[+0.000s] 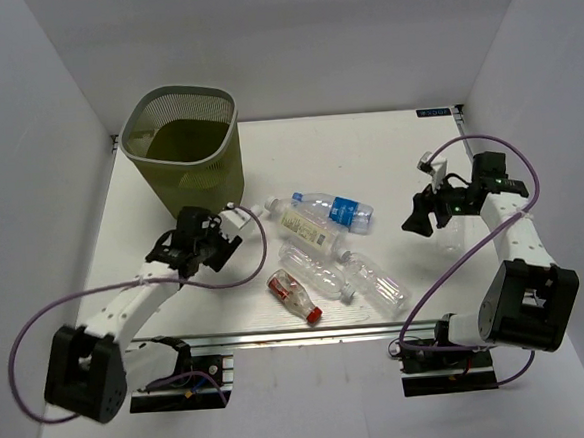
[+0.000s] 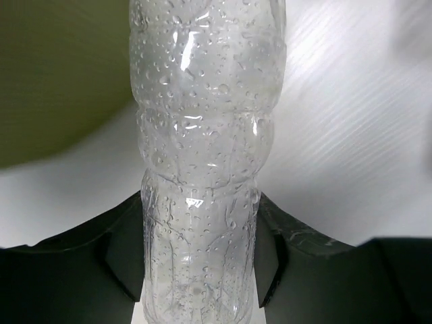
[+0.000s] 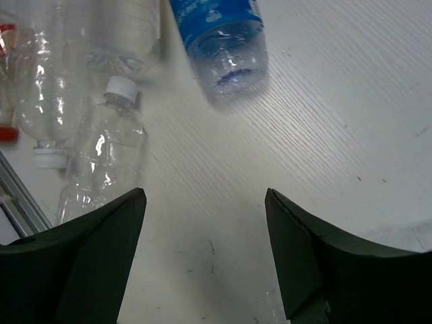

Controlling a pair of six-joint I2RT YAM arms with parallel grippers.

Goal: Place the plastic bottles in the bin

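The bin's opening [image 1: 180, 133] is outward and above, so the left gripper next needs to lift the plain clear bottle past the bin's near rim, then move it outward and let it go inside.
My left gripper [image 1: 219, 242] [image 2: 200, 202] is shut on a plain clear plastic bottle [image 2: 202, 121] [image 1: 240, 220]; both fingers press its wet, crinkled sides. It sits low over the table just in front of the olive mesh bin [image 1: 182, 146] [image 2: 54, 74]. Several more bottles lie mid-table: blue-labelled [image 1: 337, 211] [image 3: 223, 40], cream-labelled [image 1: 308, 228], red-capped [image 1: 295, 295] and two plain ones [image 1: 316, 269] [image 1: 377, 281] [image 3: 101, 155]. To their right my right gripper [image 1: 418, 215] [image 3: 206, 196] hangs open over bare table, nothing between its fingers.
The table's near edge has a metal rail [image 1: 280, 332] just in front of the red-capped bottle. White walls close in the left, right and back sides. Purple cables loop off both arms.
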